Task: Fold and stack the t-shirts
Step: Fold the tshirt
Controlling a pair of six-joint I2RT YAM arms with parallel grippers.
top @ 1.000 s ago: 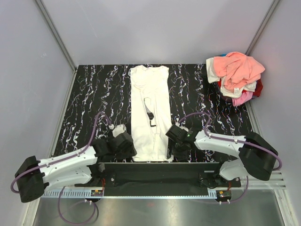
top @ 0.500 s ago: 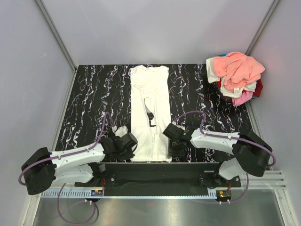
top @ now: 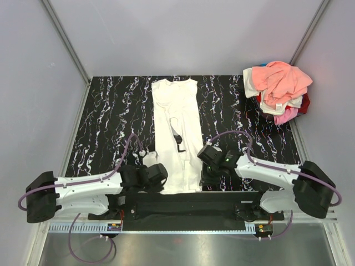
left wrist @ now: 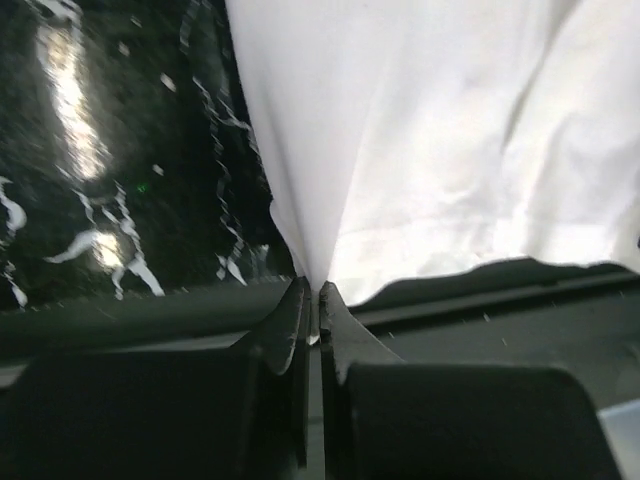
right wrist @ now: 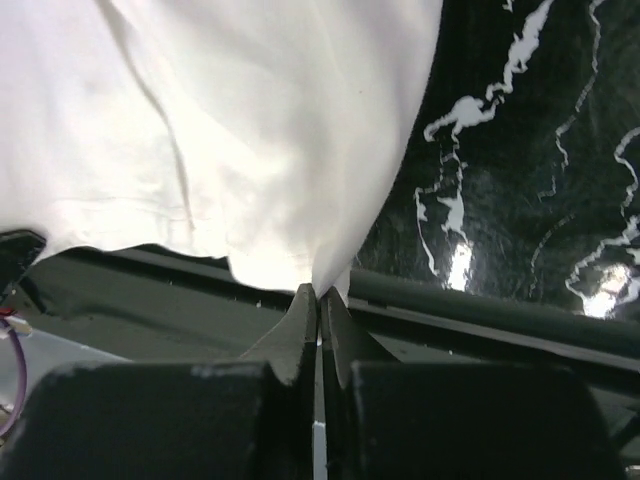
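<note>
The cloth just past the black print lies outward, so my left gripper will next lift the hem corner over onto it and let go, to make the long folded t-shirt shorter.
A white t-shirt (top: 176, 133), folded into a long narrow strip with a black print showing at its middle, lies lengthways down the centre of the black marbled table (top: 105, 116). My left gripper (top: 157, 178) is shut on the hem's near left corner (left wrist: 318, 262). The right gripper (top: 204, 178) is shut on the near right corner of the same white t-shirt (right wrist: 330, 255). Both wrist views show cloth pinched between the closed fingertips and lifted slightly off the table's near edge.
A heap of other t-shirts (top: 279, 91), salmon-peach on top with white, pink and red below, sits at the far right corner. A black rail (top: 183, 202) runs along the near edge by the arm bases. Grey walls enclose the table.
Both grippers went from open to shut on the white t-shirt's near corners. The left gripper slid right to the hem; the right one shifted slightly at the right corner.
</note>
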